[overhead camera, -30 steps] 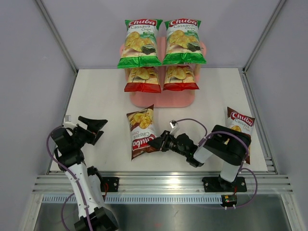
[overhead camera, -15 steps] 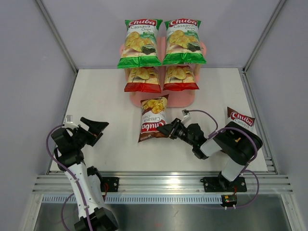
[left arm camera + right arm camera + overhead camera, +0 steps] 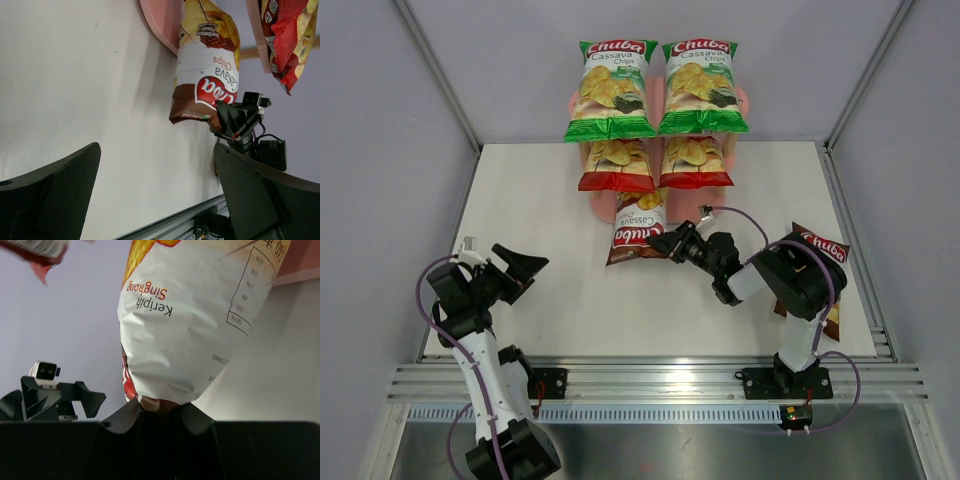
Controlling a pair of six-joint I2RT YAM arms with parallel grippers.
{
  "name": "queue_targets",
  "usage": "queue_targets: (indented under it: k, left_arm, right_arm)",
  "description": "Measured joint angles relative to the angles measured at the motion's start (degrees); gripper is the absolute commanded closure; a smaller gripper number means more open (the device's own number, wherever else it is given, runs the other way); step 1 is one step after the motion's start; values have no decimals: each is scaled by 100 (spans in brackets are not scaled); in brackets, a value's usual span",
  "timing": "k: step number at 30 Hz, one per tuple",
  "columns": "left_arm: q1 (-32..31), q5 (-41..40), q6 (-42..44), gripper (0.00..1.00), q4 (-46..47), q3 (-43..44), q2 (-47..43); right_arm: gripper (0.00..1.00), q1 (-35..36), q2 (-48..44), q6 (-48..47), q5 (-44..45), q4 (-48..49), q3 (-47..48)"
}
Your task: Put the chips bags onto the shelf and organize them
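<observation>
The near part of the dark brown bag still sticks out past the shelf's bottom board (image 3: 604, 206) (image 3: 306, 261). My right gripper will next move outward to slide the bag deeper over the board and let it go.
Two green chips bags (image 3: 611, 88) (image 3: 703, 85) lie on the top tier of the pink shelf (image 3: 712, 205), and two red bags (image 3: 616, 165) (image 3: 695, 162) on the middle tier. My right gripper (image 3: 665, 243) is shut on the near edge of a dark brown bag (image 3: 638, 232) (image 3: 195, 330). That bag's far end reaches over the bottom board (image 3: 160, 22), under the red bags. A second brown bag (image 3: 817, 250) lies at the right, partly behind my right arm. At the near left my left gripper (image 3: 525, 272) (image 3: 157, 200) stands open and holds nothing.
Grey walls close in the white table (image 3: 530, 200) on three sides. A metal rail (image 3: 650, 380) runs along the near edge. My right arm's elbow (image 3: 805, 285) hangs over the second brown bag.
My right gripper has carried the brown bag away from the near table towards the shelf, so its far end now lies under the red bags. The left arm has barely shifted.
</observation>
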Motion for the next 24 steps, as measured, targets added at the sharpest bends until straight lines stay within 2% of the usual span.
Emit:
queue_targets:
  k: [3,7,16,24]
  left_arm:
    - [-2,57,87,1,-39,0,57]
    - [-2,118,153,1,-42,0,57]
    - [-39,177,179,1,-39,0,57]
    - [-103,188,179,1,-39,0,55]
  right_arm:
    - [84,-151,448,153,-96,-4,225]
    - [77,-205,839,284,-133,7,505]
    - [73,-417,1692,868,-352,170,1449]
    - [72,-551,1996,1069,-627,138,2059]
